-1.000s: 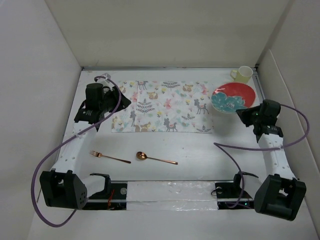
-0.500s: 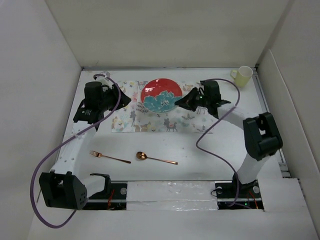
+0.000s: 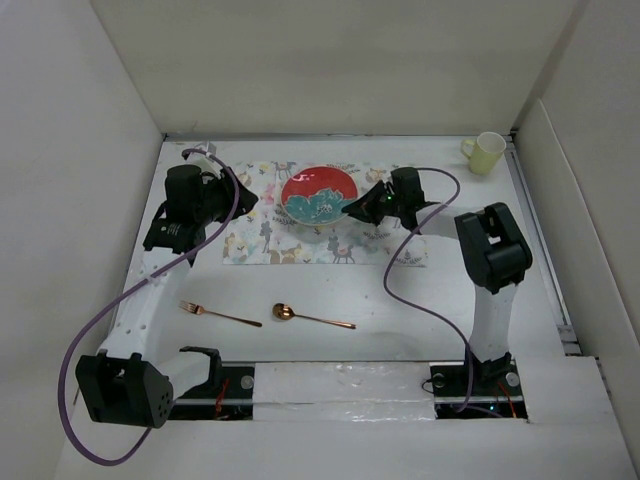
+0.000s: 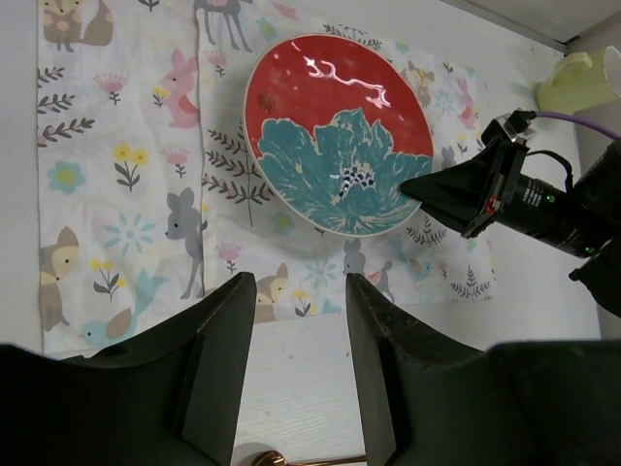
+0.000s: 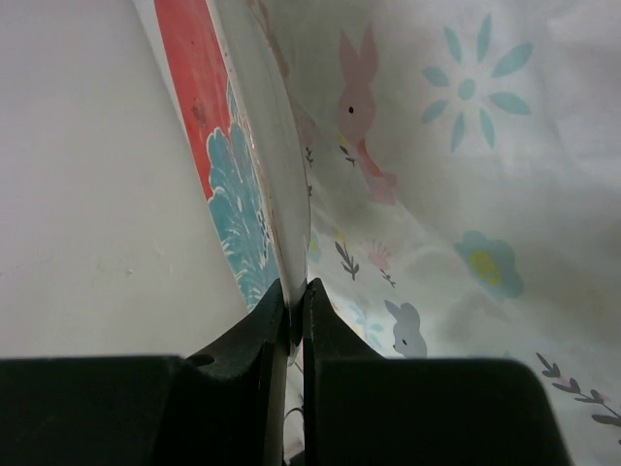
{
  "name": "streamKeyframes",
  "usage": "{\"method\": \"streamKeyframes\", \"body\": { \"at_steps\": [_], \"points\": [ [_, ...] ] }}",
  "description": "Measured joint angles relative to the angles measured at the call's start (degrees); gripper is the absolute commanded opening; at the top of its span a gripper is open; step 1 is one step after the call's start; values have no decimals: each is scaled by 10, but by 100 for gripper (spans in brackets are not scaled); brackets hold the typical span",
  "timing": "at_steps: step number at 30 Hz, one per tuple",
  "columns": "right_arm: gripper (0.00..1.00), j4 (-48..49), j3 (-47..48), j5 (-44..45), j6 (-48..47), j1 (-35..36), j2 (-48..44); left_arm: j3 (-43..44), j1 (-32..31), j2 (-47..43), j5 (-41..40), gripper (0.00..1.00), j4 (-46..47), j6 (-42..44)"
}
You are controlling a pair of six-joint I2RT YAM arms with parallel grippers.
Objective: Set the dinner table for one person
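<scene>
My right gripper moves the plate down and slightly back next, onto the placemat's middle.
A red plate with a teal flower (image 3: 318, 194) is over the middle of the patterned placemat (image 3: 268, 238) on the white dinner table (image 3: 400, 300). My right gripper (image 3: 352, 209) is shut on the plate's right rim; in the right wrist view the rim (image 5: 254, 146) is pinched between the jaws of that gripper (image 5: 294, 309). The plate also shows in the left wrist view (image 4: 337, 134). My left gripper (image 3: 245, 198) is open and empty over the placemat's left part; in its own view it (image 4: 301, 291) hangs above the placemat's near edge.
A copper fork (image 3: 218, 314) and a copper spoon (image 3: 312, 317) lie on the table in front of the placemat. A pale yellow cup (image 3: 486, 151) stands at the far right corner. White walls close in the table.
My right gripper carried the plate from the far right of the table leftward onto the placemat's middle. The left arm barely moved.
</scene>
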Motion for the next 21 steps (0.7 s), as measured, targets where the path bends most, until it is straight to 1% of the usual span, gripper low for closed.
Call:
{"method": "streamKeyframes", "body": {
  "at_steps": [7, 10, 11, 13, 14, 16, 17, 20, 21],
  "points": [
    [0, -4, -21, 10, -4, 8, 0, -1, 0, 0, -7, 39, -1, 1],
    [6, -16, -35, 15, -10, 9, 0, -2, 0, 0, -10, 40, -1, 2],
    [14, -21, -37, 16, -13, 10, 0, -2, 0, 0, -11, 40, -1, 2],
    [26, -23, -37, 17, -18, 11, 0, -3, 0, 1, -13, 39, 0, 3],
    [39, -23, -37, 16, -21, 12, 0, -4, 0, 1, -14, 39, 1, 3],
    [48, -34, -31, 18, -33, 12, 0, -9, 0, 2, -15, 39, 1, 5],
    [56, -47, -26, 19, -41, 12, 0, -10, 0, 3, -17, 39, 0, 5],
    [67, -100, -3, 33, -73, 14, -5, -10, 0, 8, -21, 39, 0, 6],
    [68, -122, 6, 41, -87, 14, -11, -10, 0, 8, -24, 40, 0, 8]
  ]
}}
